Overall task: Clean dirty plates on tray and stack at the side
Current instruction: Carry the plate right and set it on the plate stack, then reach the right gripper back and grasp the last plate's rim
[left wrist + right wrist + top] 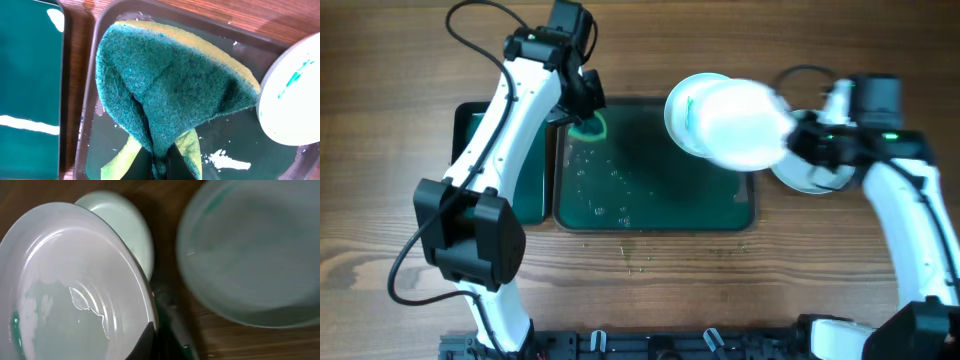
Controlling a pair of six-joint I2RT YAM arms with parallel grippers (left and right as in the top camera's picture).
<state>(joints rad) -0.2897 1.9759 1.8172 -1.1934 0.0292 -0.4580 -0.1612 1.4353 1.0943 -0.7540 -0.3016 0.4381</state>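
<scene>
My right gripper holds a plate and next needs to move away from the tray, then lower that plate onto the third plate [813, 158] [261, 249] beside the tray.
The dark green tray [660, 195] lies mid-table, wet with droplets. My left gripper [586, 104] is shut on a green-and-yellow sponge [590, 128] over the tray's far left corner; the left wrist view shows the sponge [170, 85] folded between the jaws [160, 162]. My right gripper [796, 136] is shut on the rim of a white plate [742, 124], held tilted above the tray's far right corner; the wrist view shows that plate [70, 290] in the jaws [161, 339]. A second plate [682, 104] with a teal smear lies under it. A third plate [802, 176] lies on the table right of the tray.
A smaller green tray [472, 140] sits left of the big tray, partly under my left arm. Water drops lie on the wood in front of the tray [638, 258]. Cables trail behind both arms.
</scene>
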